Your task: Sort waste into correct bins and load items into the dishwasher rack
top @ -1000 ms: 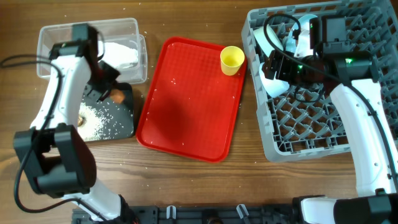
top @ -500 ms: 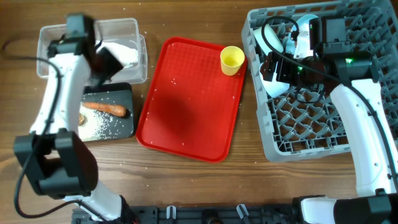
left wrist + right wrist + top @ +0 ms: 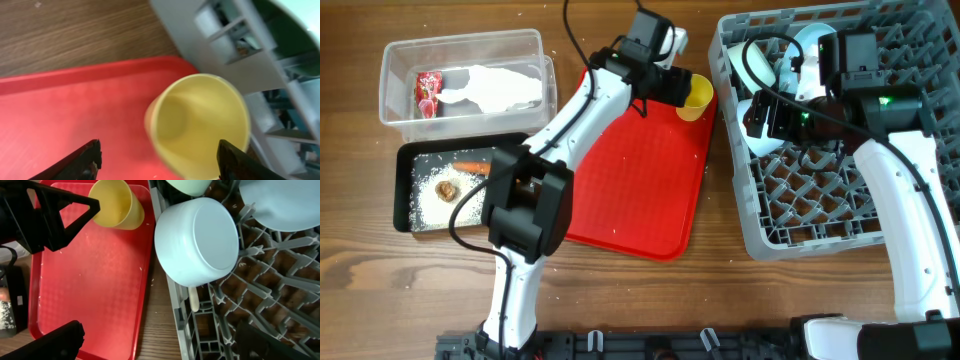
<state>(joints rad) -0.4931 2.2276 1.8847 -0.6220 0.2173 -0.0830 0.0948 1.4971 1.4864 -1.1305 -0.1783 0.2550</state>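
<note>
Next, my left gripper lowers over the yellow cup's rim away from the rack and closes there, since that side stands below, between its open fingers.
The small yellow cup (image 3: 699, 98) (image 3: 200, 122) stands at the red tray's far right corner. My left gripper (image 3: 682, 88) (image 3: 160, 155) is open over its rim, the right finger above the cup's mouth, with no contact that I can see. My right gripper (image 3: 754, 118) (image 3: 162, 340) hangs open over the left edge of the grey dishwasher rack (image 3: 880, 215). An upturned light blue bowl (image 3: 197, 240), a pale green bowl (image 3: 187, 185), a blue plate (image 3: 280, 205) and a white spoon (image 3: 193, 300) sit in the rack. The clear tub (image 3: 395, 60) holds a red wrapper (image 3: 427, 90) and a napkin (image 3: 500, 88).
The black tray (image 3: 405, 215) at the left holds a carrot (image 3: 472, 167), a brown lump (image 3: 447, 189) and rice. The flat red tray (image 3: 620, 170) lies between the bins and the rack. My left arm stretches across its far edge.
My left arm has swung from the bins to the yellow cup, its gripper opening; the carrot now lies in the black tray. The right gripper opened a little wider and stayed in place.
</note>
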